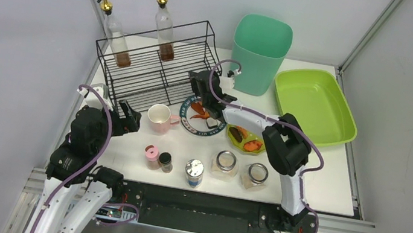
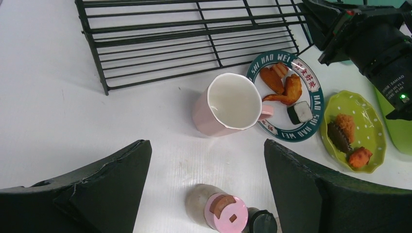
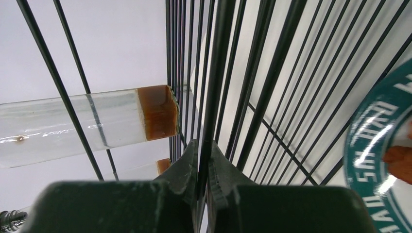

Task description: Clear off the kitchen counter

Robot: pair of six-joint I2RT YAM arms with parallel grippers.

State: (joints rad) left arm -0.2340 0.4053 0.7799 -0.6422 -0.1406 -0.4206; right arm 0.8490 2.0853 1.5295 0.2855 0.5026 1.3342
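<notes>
My right gripper will drag the rack back and to the right in the top view and then release it, because the free counter by the teal bin is that way.
The white kitchen counter holds dishes and jars. My right gripper is at the right front end of the black wire rack; in the right wrist view the gripper is shut on one of the rack's wires. My left gripper is open and empty, just left of a pink mug. In the left wrist view the gripper hovers over bare counter, with the mug ahead and a pink-lidded shaker below it.
Two oil bottles stand at the rack. A teal bin and a lime-green tray are at the back right. A plate of food, a green dish and several jars fill the middle and front.
</notes>
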